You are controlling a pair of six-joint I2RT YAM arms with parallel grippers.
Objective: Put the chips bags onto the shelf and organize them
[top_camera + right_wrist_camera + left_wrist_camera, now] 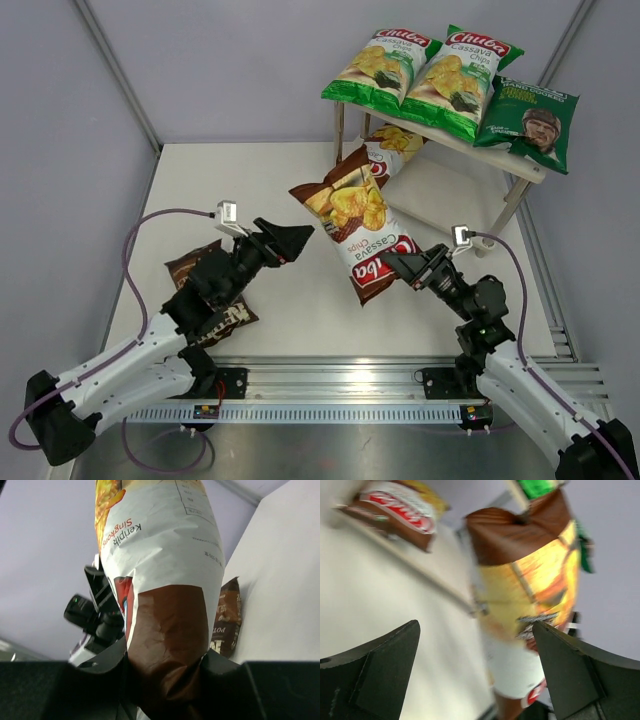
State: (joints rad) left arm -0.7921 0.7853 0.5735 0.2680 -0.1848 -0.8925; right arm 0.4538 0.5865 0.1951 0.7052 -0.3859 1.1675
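The brown-red bag slides onto the lower shelf board's empty part for release next as my right gripper turns outward, since that part lies outward of the gripper.
My right gripper is shut on the end of a brown-red Chuba Cassava bag and holds it in the air over the table; the bag fills the right wrist view. My left gripper is open and empty just left of that bag, which shows blurred in the left wrist view. The shelf stands at the back right. Two green Chuba bags and the dark green portrait bag lie on its top board. A second brown-red bag sits on the lower board. The dark brown Kettle bag lies under my left arm.
Grey walls with metal frame bars close the table in on the left, back and right. A metal rail holding both arm bases runs along the near edge. Purple cables loop beside each arm.
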